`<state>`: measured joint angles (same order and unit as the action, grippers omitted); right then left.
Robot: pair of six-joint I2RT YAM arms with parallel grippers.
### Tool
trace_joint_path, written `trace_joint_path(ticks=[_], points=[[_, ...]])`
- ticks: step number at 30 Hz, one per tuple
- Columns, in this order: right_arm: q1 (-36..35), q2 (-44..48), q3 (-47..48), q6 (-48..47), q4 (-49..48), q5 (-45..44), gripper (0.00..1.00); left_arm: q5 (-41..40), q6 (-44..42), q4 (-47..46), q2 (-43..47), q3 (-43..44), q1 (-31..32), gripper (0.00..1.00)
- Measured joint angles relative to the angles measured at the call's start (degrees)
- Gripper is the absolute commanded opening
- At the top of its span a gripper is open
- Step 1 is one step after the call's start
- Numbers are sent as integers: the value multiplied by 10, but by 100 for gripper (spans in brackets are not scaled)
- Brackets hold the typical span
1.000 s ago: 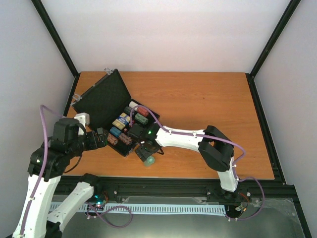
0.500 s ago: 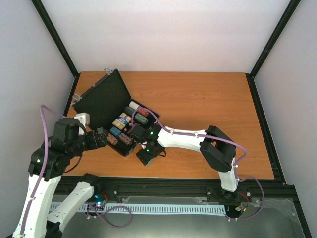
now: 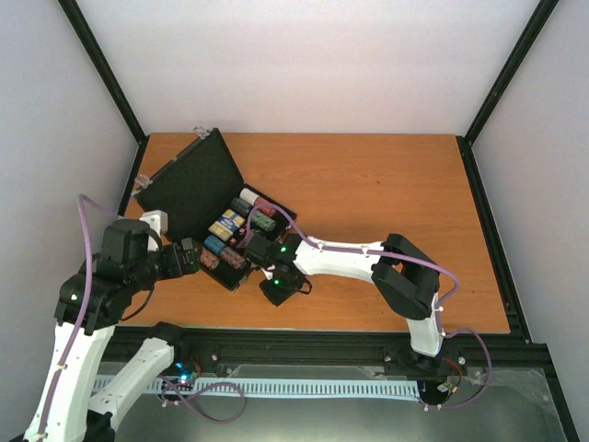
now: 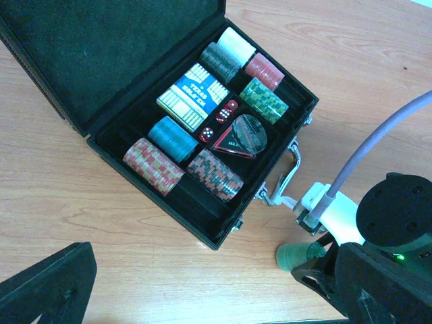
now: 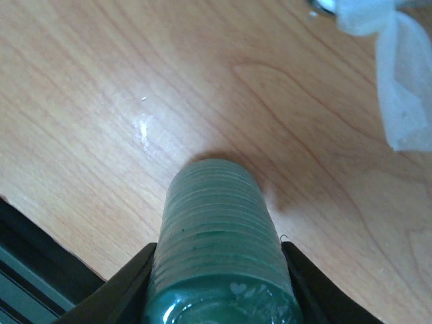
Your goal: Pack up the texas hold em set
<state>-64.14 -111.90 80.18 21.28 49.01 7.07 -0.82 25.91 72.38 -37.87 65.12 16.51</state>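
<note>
The case's front slot [image 4: 192,208] is empty, so my right gripper will lift the green stack [image 4: 297,255], move left in the top view, and lower it inside to release it.
The black case [image 3: 189,189] lies open at the table's left, lid [image 4: 101,54] tilted back. Its tray holds several chip stacks, a blue card deck [image 4: 194,98], red dice [image 4: 219,121] and a black triangle [image 4: 239,138]. One front slot [image 4: 196,202] shows bare black lining. A green chip stack [image 4: 297,255] [image 5: 216,229] stands on end on the wood in front of the case handle. My right gripper [image 3: 279,290] [image 5: 219,266] has both fingers pressed on its sides. My left gripper [image 3: 189,256] hovers open by the case's left front corner, holding nothing.
The table's front edge and black rail [image 5: 27,229] run close in front of the green stack. A clear plastic scrap [image 5: 398,88] lies just beyond it. The right arm's purple cable [image 4: 378,142] arcs over the case handle [image 4: 287,179].
My right gripper came down over the green chip stack and closed its jaws onto it. The stack is now covered in the top view. The left arm held still.
</note>
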Motion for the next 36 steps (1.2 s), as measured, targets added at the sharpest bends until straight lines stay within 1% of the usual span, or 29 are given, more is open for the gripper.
trace_joint_path(ticks=[1,2,10,14,18,21,23,29,36], points=[[0,0,0,3,-1,1,31,0,0,0,0,0,0,100],[0,0,0,4,-2,1,30,0,0,0,0,0,0,100],[0,5,18,9,1,-5,29,0,0,1,8,0,0,100],[0,35,51,11,-2,-5,29,2,-2,1,12,0,0,100],[0,66,77,17,-41,1,29,2,-3,7,18,0,0,100],[0,65,85,22,-87,7,28,2,-3,11,22,0,0,100],[0,55,87,24,-113,11,26,3,-3,13,23,1,0,100],[-1,-12,88,38,-211,9,26,7,-3,19,24,15,0,100],[-3,-99,137,47,-269,-13,25,9,-3,27,25,19,0,100]])
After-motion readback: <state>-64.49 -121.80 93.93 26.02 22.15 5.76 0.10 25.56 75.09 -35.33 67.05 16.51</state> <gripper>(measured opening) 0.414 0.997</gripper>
